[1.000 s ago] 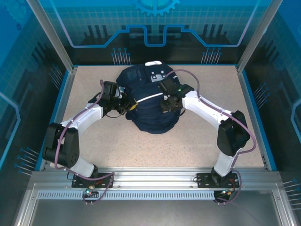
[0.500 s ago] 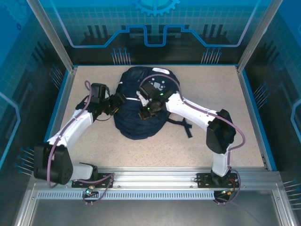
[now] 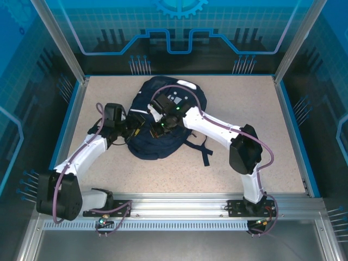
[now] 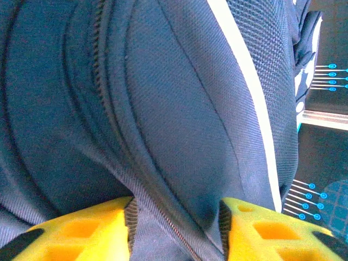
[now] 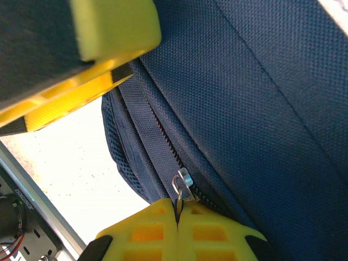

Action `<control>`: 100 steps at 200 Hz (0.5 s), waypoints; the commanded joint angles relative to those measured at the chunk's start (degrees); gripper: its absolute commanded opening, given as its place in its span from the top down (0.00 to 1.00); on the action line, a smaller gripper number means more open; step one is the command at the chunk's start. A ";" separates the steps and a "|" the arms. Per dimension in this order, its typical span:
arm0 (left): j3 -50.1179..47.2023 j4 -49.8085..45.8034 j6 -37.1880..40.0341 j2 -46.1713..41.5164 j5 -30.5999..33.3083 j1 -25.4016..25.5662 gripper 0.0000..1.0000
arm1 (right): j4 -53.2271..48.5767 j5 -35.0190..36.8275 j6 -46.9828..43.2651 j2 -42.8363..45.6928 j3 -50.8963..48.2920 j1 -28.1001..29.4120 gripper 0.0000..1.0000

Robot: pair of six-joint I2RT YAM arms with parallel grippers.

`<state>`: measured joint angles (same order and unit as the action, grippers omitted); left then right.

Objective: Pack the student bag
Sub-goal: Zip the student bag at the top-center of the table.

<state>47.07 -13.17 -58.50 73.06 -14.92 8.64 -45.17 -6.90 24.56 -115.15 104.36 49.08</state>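
Observation:
Next, my right gripper moves across the bag (image 3: 163,145) to its edge by the dark straps and releases the metal zipper pull, because it sits partway along the zipper.
The student bag (image 3: 163,145), dark navy with a white-grey patch (image 3: 176,98), lies at the table's middle-left. My right gripper (image 3: 157,129) reaches over it and is shut on the metal zipper pull (image 5: 181,184) at the bag's left side, right gripper (image 5: 178,211) fingertips pressed together around the ring. My left gripper (image 3: 137,128) meets the bag from the left. Its yellow fingers (image 4: 87,228) stand apart, left gripper (image 4: 176,217), with a fold of bag fabric (image 4: 163,109) and zipper tape between them. A white stripe (image 4: 244,81) crosses the fabric.
Dark straps (image 3: 204,150) trail off the bag's near right side onto the speckled table (image 3: 250,109). Blue raised edges border the table, and an aluminium rail (image 3: 174,204) runs along the front. The left gripper's yellow finger (image 5: 109,27) shows close above the zipper.
The bag has slid left and toward the front, and its straps now show. Both grippers moved left with it. The left gripper went from shut to apart.

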 commanded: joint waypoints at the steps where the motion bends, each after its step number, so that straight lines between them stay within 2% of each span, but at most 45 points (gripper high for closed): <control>1: 0.30 3.13 -1.70 1.93 -1.31 0.14 0.65 | 0.78 -1.98 -0.98 1.57 0.36 0.78 1.00; 24: 1.38 0.25 -0.78 2.92 1.15 0.14 0.87 | -2.66 4.84 -2.89 3.69 -1.66 0.76 1.00; 45: 1.68 -1.47 0.84 2.81 3.06 0.06 1.00 | -6.22 11.24 -4.79 6.59 -4.43 -0.03 1.00; 63: 1.80 -2.96 2.18 2.62 4.41 -0.03 1.00 | -7.89 14.35 -5.81 9.99 -8.08 -1.46 1.00; 100: 1.53 -3.09 3.05 2.66 4.46 -0.38 1.00 | -7.14 15.48 -7.05 14.86 -14.89 -6.39 1.00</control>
<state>47.55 -13.43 -58.52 74.98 -14.74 9.17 -48.27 3.09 19.40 -104.66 92.36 47.07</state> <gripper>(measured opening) 0.077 0.042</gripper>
